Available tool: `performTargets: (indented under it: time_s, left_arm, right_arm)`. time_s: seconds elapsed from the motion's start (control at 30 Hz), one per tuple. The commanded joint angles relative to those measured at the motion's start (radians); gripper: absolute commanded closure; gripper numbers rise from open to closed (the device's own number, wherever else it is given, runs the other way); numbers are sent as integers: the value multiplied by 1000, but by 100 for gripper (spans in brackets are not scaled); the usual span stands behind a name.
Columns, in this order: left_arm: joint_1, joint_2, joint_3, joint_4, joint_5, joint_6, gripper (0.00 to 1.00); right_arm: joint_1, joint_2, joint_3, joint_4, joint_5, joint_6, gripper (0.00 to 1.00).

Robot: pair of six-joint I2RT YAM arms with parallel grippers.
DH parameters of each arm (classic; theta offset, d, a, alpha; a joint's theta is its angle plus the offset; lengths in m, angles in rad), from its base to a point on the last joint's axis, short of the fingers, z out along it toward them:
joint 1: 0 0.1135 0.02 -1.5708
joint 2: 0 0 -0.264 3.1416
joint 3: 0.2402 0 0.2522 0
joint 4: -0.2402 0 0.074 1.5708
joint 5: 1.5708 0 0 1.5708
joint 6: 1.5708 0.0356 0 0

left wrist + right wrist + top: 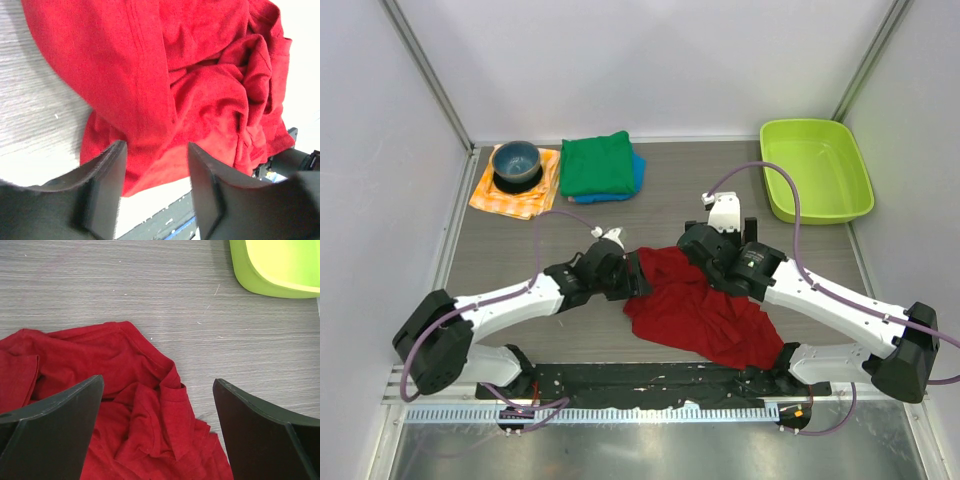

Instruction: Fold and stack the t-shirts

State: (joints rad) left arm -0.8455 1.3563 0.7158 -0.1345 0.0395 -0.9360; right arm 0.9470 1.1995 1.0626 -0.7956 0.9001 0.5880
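I should next lower my left gripper slightly back onto the near end of the dark red t-shirt's (646,296) (152,136) stitched hem. A raised fold points between the open fingers there.
The dark red t-shirt (695,312) lies crumpled on the table near the front middle. It fills the left wrist view (200,80) and the lower left of the right wrist view (125,410). My left gripper (642,278) hovers at its left edge, open and empty (157,170). My right gripper (705,262) hovers over its far edge, wide open and empty (157,405). The bright green t-shirt (597,163) lies folded on top of the folded blue t-shirt (637,173) at the back of the table.
A small orange-and-white checked cloth (525,200) with a dark blue bowl (516,163) on it lies at the back left. A lime green tub (817,168) stands at the back right, also in the right wrist view (275,267). White walls enclose the table.
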Motion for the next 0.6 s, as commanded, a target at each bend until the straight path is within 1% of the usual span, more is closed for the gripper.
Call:
performTargets:
  time_s: [0.0,0.1,0.2,0.33,0.37,0.47,0.5,0.57]
  left_arm:
    - [-10,-104,-30,-80,-65,8,35]
    - [-12,-134,-62,-111,-88,11,25]
    - [-13,-128,-81,-111,-102,19,23]
    - [-21,-83,-85,-90,-102,22,24]
    - [-23,-77,-85,-79,-102,23,25]
    - [-27,-53,-76,-70,-98,32,34]
    - [-27,-49,-76,-67,-98,32,40]
    - [-29,-46,-75,-60,-89,34,46]
  right_arm:
    - [-2,-25,4,42,-18,12,3]
    - [-2,-25,5,44,-27,13,3]
    - [-2,-28,11,48,-36,10,3]
    - [-2,-29,14,47,-41,7,3]
    - [-2,-29,14,47,-43,6,3]
    - [-2,-29,10,47,-44,6,3]
    - [-2,-31,7,47,-44,7,3]
    - [-2,-28,2,47,-44,9,3]
